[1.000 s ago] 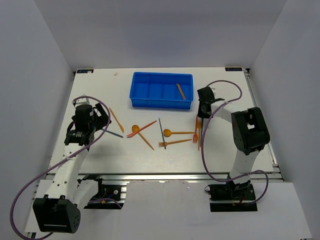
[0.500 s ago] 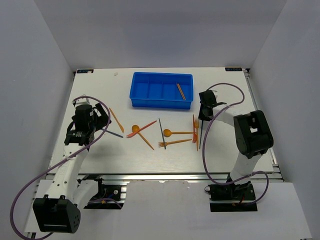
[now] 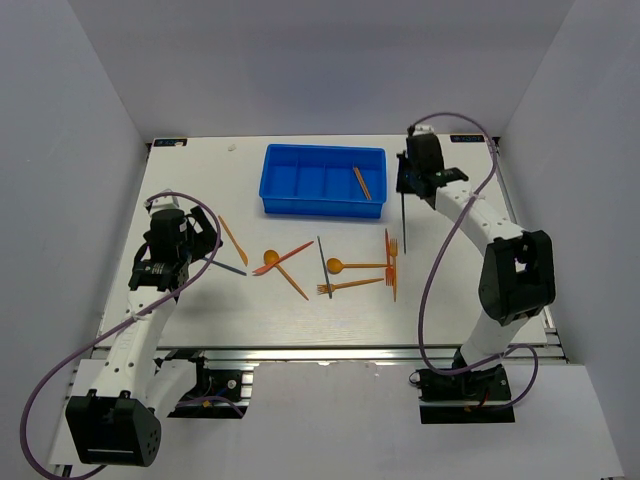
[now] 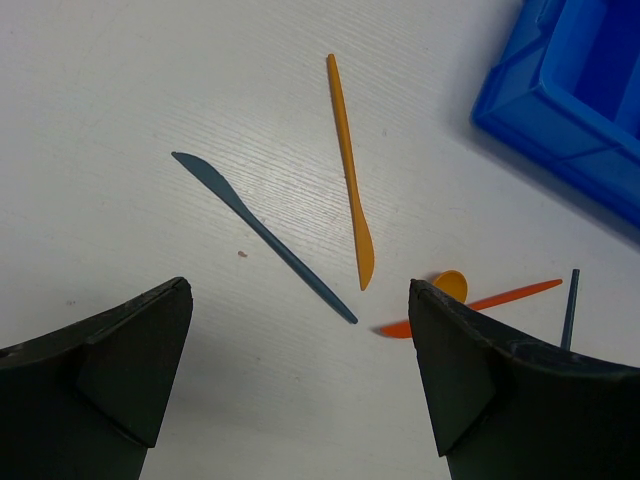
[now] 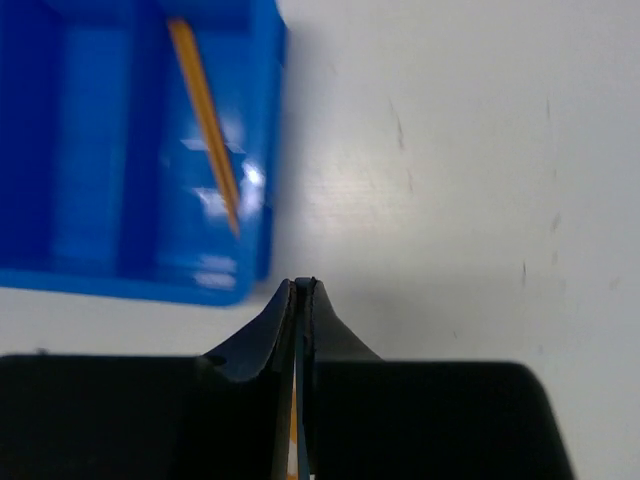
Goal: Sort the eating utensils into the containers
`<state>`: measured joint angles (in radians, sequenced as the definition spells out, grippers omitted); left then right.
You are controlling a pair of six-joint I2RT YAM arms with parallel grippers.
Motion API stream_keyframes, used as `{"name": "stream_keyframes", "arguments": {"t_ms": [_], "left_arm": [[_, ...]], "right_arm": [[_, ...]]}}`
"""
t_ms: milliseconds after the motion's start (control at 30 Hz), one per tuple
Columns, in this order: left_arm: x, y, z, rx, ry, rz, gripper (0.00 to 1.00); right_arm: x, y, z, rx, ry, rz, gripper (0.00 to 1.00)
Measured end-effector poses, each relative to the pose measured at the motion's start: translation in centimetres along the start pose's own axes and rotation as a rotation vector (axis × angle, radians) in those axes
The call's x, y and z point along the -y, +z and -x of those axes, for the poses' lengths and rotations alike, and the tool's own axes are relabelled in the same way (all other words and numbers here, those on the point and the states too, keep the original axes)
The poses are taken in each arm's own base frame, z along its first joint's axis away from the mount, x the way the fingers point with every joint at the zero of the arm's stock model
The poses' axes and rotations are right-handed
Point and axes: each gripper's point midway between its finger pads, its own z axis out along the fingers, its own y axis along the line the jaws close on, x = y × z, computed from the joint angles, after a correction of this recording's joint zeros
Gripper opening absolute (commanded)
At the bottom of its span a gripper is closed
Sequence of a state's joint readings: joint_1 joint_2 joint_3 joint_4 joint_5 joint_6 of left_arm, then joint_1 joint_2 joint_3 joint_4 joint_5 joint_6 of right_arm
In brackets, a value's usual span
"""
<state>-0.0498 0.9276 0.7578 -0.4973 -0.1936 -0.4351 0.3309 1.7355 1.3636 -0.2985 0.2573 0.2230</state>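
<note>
I will next move my right gripper up, outward and over the orange chopstick's compartment [image 3: 366, 180] [image 5: 208, 145], since that lies to its left in the top view, then lower and release.
The blue tray [image 3: 320, 209] stands at the back centre, with two orange chopsticks [image 3: 361, 182] in its rightmost compartment. My right gripper [image 3: 403, 188] is shut on a thin dark blue stick [image 3: 402, 212] and holds it above the table just right of the tray. The right wrist view shows the stick [image 5: 299, 420] pinched between the shut jaws of the gripper [image 5: 300, 285], with the tray [image 5: 100, 150] ahead to the left. My left gripper [image 4: 300, 340] is open and empty over the table, near a dark blue knife [image 4: 262, 235] and an orange knife [image 4: 350, 185].
Several utensils lie in front of the tray: an orange spoon [image 3: 272, 258], a red-orange knife [image 3: 285, 256], an orange stick [image 3: 293, 283], a dark stick [image 3: 324, 266], a second spoon [image 3: 340, 265], and forks [image 3: 350, 286] [image 3: 390, 260].
My right gripper has risen from the table by the forks and moved back to beside the tray's right end, carrying the dark stick. The left arm has not moved.
</note>
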Motion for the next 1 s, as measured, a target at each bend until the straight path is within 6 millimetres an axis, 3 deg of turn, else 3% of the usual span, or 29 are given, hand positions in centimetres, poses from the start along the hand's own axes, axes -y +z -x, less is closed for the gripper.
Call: {"name": "stream_keyframes", "arguments": {"t_ms": [133, 267, 433, 500, 800, 867, 967, 1000], "left_arm": [[0.0, 0.0, 0.0, 0.000, 0.000, 0.000, 0.98], [0.0, 0.0, 0.0, -0.001, 0.000, 0.001, 0.98], [0.0, 0.4, -0.4, -0.017, 0.005, 0.007, 0.98], [0.0, 0.6, -0.7, -0.030, 0.009, 0.010, 0.98], [-0.1, 0.8, -1.0, -0.043, 0.012, 0.015, 0.98], [-0.1, 0.8, -1.0, -0.044, 0.012, 0.013, 0.98], [0.0, 0.8, -1.0, -0.044, 0.012, 0.011, 0.98], [0.0, 0.8, -1.0, -0.045, 0.012, 0.011, 0.98]], "right_arm": [[-3.2, -1.3, 8.9, 0.192, 0.002, 0.127, 0.00], [-6.2, -1.2, 17.8, 0.393, 0.005, 0.218, 0.00], [-8.5, 1.5, 23.8, 0.528, 0.011, 0.267, 0.00], [-9.1, 3.1, 23.9, 0.545, 0.000, 0.280, 0.00], [-9.9, 9.2, 19.3, 0.537, -0.111, 0.301, 0.00], [-10.0, 10.2, 17.7, 0.525, -0.133, 0.314, 0.00], [-9.6, 11.5, 13.6, 0.467, -0.155, 0.322, 0.00], [-9.4, 11.8, 12.4, 0.447, -0.159, 0.320, 0.15]]}}
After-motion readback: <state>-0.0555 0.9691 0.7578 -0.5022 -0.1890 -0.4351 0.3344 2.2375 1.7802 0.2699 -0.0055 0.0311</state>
